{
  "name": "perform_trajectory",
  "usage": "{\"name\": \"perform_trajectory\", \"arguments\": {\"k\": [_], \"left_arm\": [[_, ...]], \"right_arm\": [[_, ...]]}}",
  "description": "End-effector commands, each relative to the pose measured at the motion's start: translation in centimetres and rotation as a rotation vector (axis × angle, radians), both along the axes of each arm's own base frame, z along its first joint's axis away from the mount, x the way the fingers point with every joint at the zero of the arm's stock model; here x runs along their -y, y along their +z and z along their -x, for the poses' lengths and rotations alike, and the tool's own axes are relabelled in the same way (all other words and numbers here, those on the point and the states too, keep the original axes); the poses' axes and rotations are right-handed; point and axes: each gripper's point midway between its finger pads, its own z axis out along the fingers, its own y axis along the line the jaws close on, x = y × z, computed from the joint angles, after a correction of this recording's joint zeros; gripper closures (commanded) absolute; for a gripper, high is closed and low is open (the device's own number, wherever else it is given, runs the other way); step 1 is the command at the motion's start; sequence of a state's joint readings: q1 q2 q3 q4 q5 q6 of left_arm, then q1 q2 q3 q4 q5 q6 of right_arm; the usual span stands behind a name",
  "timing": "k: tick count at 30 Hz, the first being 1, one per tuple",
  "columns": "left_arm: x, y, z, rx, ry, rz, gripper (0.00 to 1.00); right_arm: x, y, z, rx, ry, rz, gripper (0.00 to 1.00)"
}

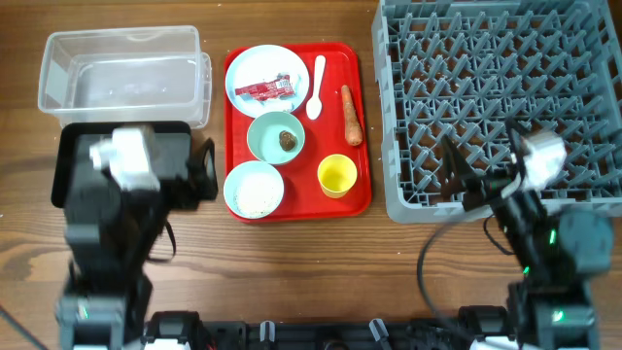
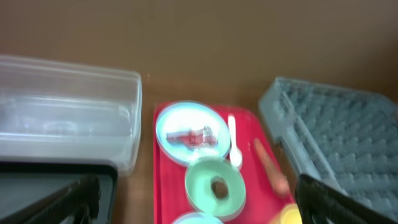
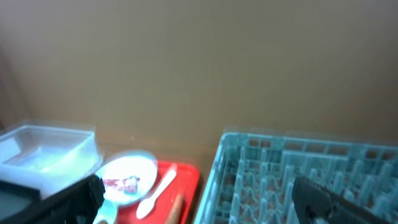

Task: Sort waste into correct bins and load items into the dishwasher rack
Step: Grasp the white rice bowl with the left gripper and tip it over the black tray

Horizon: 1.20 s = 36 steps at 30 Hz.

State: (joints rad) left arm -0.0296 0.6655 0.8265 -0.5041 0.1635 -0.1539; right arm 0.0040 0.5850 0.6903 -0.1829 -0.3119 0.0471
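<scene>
The rice bowl's cup-side rim (image 1: 282, 192) is below my left gripper, to its right in the overhead view, so my left gripper should move down over the red tray onto it.
On the red tray (image 1: 362, 68) a pale blue plate (image 1: 248, 70) holds the red wrapper (image 1: 265, 89). Beside it lie a white spoon (image 1: 316, 87) and an orange carrot (image 1: 351, 115). A mint bowl (image 1: 264, 131) holds a brown lump (image 1: 289, 140), another bowl (image 1: 254, 189) holds rice grains, and a yellow cup (image 1: 337, 175) stands by them. The clear tub (image 1: 121, 73) and black tray (image 1: 73, 156) are at the left, the grey rack (image 1: 501, 97) at the right. My left gripper (image 1: 204, 170) is open and empty beside the red tray. My right gripper (image 1: 459, 173) is open and empty over the rack's front left. No crumpled paper shows.
The black tray lies mostly under my left arm. The left wrist view shows the tub (image 2: 68, 106), plate (image 2: 186, 121) and lump bowl (image 2: 202, 186) ahead. The right wrist view shows the rack (image 3: 298, 174), spoon (image 3: 155, 186) and plate (image 3: 127, 171).
</scene>
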Motion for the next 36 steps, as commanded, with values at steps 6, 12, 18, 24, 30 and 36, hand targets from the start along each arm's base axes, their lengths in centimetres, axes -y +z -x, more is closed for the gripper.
{"name": "perform_trajectory", "arguments": {"k": [6, 12, 18, 24, 30, 36], "left_arm": [[4.6, -4.1, -6.7, -0.490, -0.166, -0.005, 0.00], [11.2, -10.3, -8.1, -0.704, -0.351, 0.152, 0.00], [11.3, -13.1, -7.3, -0.741, -0.238, -0.110, 0.03], [11.5, -17.4, -2.3, -0.972, -0.126, -0.101, 0.27], [12.0, -21.7, -0.7, -0.994, -0.028, -0.119, 0.42], [12.2, -27.3, -0.2, -1.009, -0.038, -0.139, 0.52]], "right_arm": [[-3.1, -2.8, -6.2, -0.460, 0.184, -0.052, 0.00], [-4.0, -4.6, -6.7, -0.587, 0.199, -0.201, 0.00], [-3.6, -5.3, -6.5, -0.616, 0.174, -0.194, 0.00], [-2.6, -6.6, -6.3, -0.667, 0.101, -0.175, 0.00], [-2.6, -6.9, -6.1, -0.680, 0.100, -0.175, 0.00], [-2.6, -7.1, -6.1, -0.691, 0.098, -0.176, 0.00]]}}
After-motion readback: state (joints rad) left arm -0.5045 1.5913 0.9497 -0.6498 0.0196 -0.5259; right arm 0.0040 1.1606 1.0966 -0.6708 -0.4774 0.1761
